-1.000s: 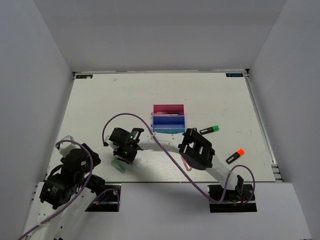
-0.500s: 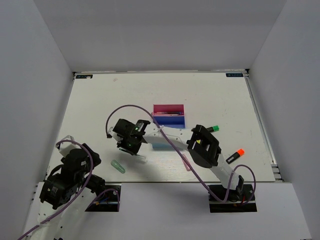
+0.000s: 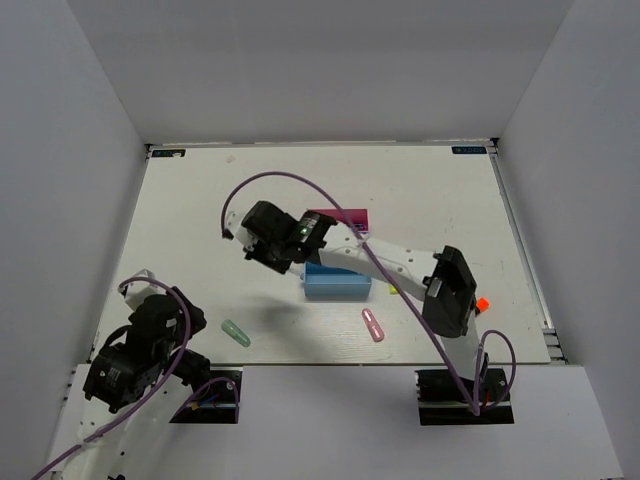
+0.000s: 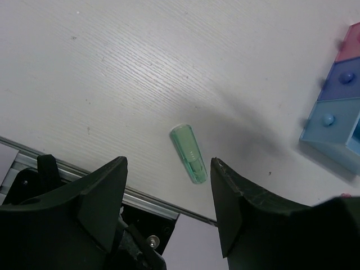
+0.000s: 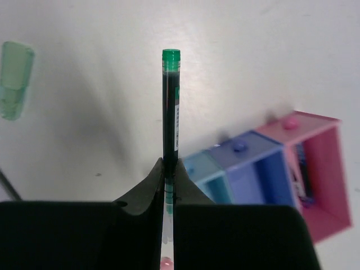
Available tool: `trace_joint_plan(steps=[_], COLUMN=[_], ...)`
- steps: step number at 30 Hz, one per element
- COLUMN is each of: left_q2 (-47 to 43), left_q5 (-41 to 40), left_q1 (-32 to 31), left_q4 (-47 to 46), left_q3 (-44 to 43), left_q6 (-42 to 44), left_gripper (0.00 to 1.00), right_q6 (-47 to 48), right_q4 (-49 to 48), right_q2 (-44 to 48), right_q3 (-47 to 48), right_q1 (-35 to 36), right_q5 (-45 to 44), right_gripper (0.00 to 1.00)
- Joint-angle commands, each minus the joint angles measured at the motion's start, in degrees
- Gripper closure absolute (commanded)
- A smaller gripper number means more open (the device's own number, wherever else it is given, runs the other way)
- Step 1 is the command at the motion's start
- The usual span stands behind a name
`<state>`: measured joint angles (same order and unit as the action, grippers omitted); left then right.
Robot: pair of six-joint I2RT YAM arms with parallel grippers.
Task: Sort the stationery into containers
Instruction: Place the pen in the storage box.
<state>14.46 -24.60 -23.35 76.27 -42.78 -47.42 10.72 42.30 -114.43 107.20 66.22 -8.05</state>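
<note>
The pen [image 5: 170, 107] should go next to the ones inside the magenta-pink tray [image 5: 320, 177]. My right gripper will next swing right and up in the top view over that tray, then lower and let go of the pen.
My right gripper [image 5: 169, 169] is shut on a thin dark pen [image 5: 170, 107] with a green end and holds it above the table, left of the trays. In the top view this gripper [image 3: 265, 240] hangs beside the magenta-pink tray [image 3: 345, 214]. The arm covers the dark blue tray there. The light blue tray [image 3: 337, 287] shows below it. All three trays show in the right wrist view: light blue [image 5: 203, 169], dark blue [image 5: 264, 169], pink [image 5: 323, 169]. My left gripper [image 4: 167, 169] is open and empty, with the mint-green stick [image 4: 189, 153] lying on the table just ahead of it.
A pink stick [image 3: 373, 325] lies near the front edge, right of centre. The mint-green stick [image 3: 236, 333] lies front left. An orange highlighter cap [image 3: 482, 303] peeks out beside the right elbow. The trays also show in the left wrist view [image 4: 337, 112]. The aluminium table edge [image 4: 140, 197] runs close under the left gripper.
My right gripper has lifted the pen from beside the mint-green stick at the front left and carried it back and right, up to the trays. The left arm has barely moved.
</note>
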Motion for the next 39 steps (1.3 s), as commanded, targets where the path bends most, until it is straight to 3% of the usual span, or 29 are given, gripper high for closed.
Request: trace_joint_plan(steps=[1, 5, 16, 22, 29, 39], left_q2=[2.32, 3.29, 6.19, 6.72, 7.25, 7.07], left_q5=[2.36, 3.5, 5.26, 5.62, 6.05, 6.93], left_q1=[0.15, 0.15, 0.15, 0.06, 0.24, 0.15], left_q4=[-1.65, -2.62, -5.95, -6.75, -7.01, -8.15], left_q3=[1.12, 1.91, 2.97, 3.76, 4.46, 5.96], left_q6=[-0.13, 0.22, 0.84, 0.75, 0.92, 0.57], left_gripper=[0.29, 0.3, 0.3, 0.3, 0.3, 0.3], right_q6=[4.83, 9.92, 29.26, 40.69, 51.41, 54.23], right_q4=[-0.64, -4.4, -9.87, -10.31, -9.97, -7.33], right_q2=[5.0, 9.3, 12.57, 11.25, 7.31, 0.53], right_q3=[0.74, -4.79, -12.62, -14.47, -13.52, -9.46], right_q1=[-3.71, -7.57, -20.77, -25.77, -27.63, -28.51], right_q5=[-6.17, -8.56, 1.28, 14.27, 20.71, 19.58], right_gripper=[1.0, 1.0, 1.0, 1.0, 1.0, 1.0])
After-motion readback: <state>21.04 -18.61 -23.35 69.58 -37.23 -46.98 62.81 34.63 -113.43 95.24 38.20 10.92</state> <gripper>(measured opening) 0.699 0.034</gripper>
